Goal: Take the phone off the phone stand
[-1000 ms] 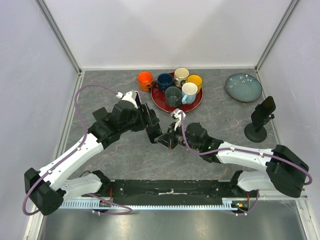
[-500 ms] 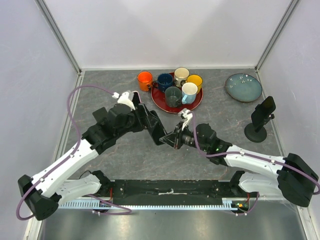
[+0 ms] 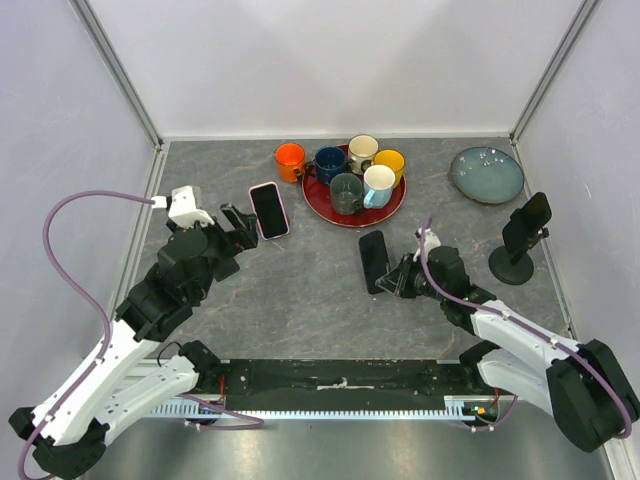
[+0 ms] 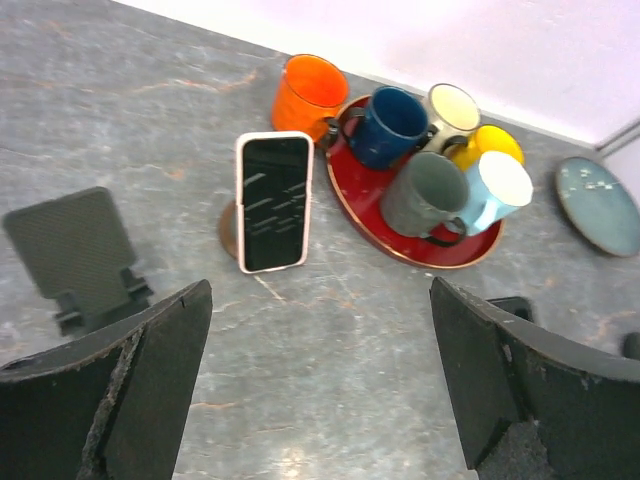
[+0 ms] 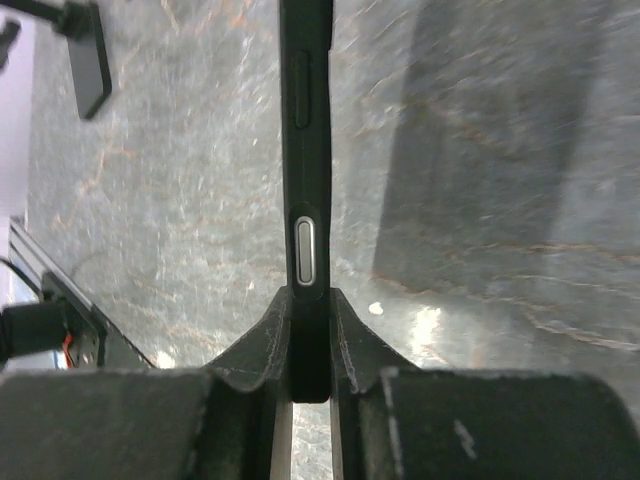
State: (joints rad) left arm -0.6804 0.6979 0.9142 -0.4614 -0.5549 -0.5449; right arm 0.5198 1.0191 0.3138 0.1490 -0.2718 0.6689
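Note:
Next, my right gripper lowers the black phone, shifting toward the right in the top view, and releases it clear of the tray, since bare tabletop lies below.
A black phone [image 3: 372, 262] is clamped at its lower end in my right gripper [image 3: 392, 276], held over the table's middle right. In the right wrist view the phone [image 5: 308, 150] shows edge-on between the shut fingers of the gripper [image 5: 308, 312]. A pink-cased phone [image 3: 268, 210] leans on a small round copper stand, left of the red tray; it also shows in the left wrist view [image 4: 273, 200]. An empty black phone stand [image 4: 75, 250] stands to its left. My left gripper [image 4: 320, 400] is open and empty, well short of the pink phone.
A red tray [image 3: 320, 207] holds several mugs at the back, with an orange mug [image 3: 289, 160] beside it. A blue-grey plate [image 3: 487, 174] lies at the back right. Another black stand [image 3: 520, 240] stands near the right wall.
The two grippers were together at the table's middle. My left arm has pulled back to the left, uncovering the pink phone. My right arm has moved right with the black phone.

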